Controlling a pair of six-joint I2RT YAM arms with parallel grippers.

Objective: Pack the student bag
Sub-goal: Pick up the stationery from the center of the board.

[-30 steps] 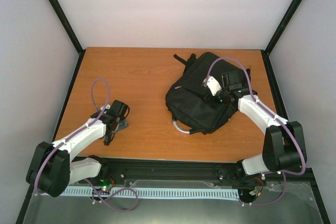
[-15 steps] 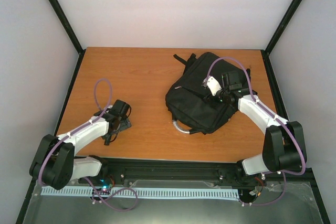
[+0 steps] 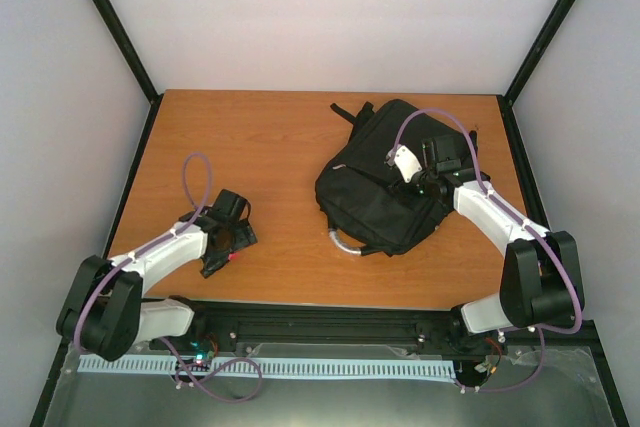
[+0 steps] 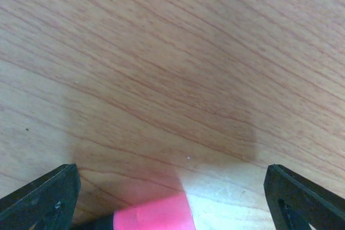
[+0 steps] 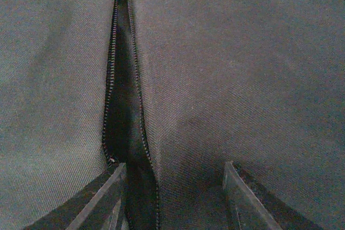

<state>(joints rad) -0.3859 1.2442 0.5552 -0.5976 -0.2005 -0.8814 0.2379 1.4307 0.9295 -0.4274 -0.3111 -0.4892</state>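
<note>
Next, my left gripper shifts low over the wood and closes on the black part [image 4: 98,223] beside the pink end, since the small item lies between its open fingers.
The student bag [image 3: 380,182], a large black backpack, lies at the right of the table with its pale grey loop handle [image 3: 343,240] toward me. My right gripper [image 3: 422,185] is pressed onto its top. In the right wrist view its jaws [image 5: 173,168] are partly closed on a fold of black fabric beside a gaping zip slit [image 5: 124,106]. My left gripper [image 3: 220,257] hangs low over the table's near left. It [image 4: 170,187] stands wide open. A small item with a pink end [image 4: 153,215] lies on the wood between the fingers, untouched.
The wooden table [image 3: 270,147] is ringed by a black frame and white walls. A black strap [image 3: 345,112] sticks out of the bag toward the far edge. The right arm's purple cable [image 3: 440,117] arches over the bag.
My left wrist has turned and shifted slightly to the right, and a pink end now shows beside its fingers. The right arm and the bag have not moved.
</note>
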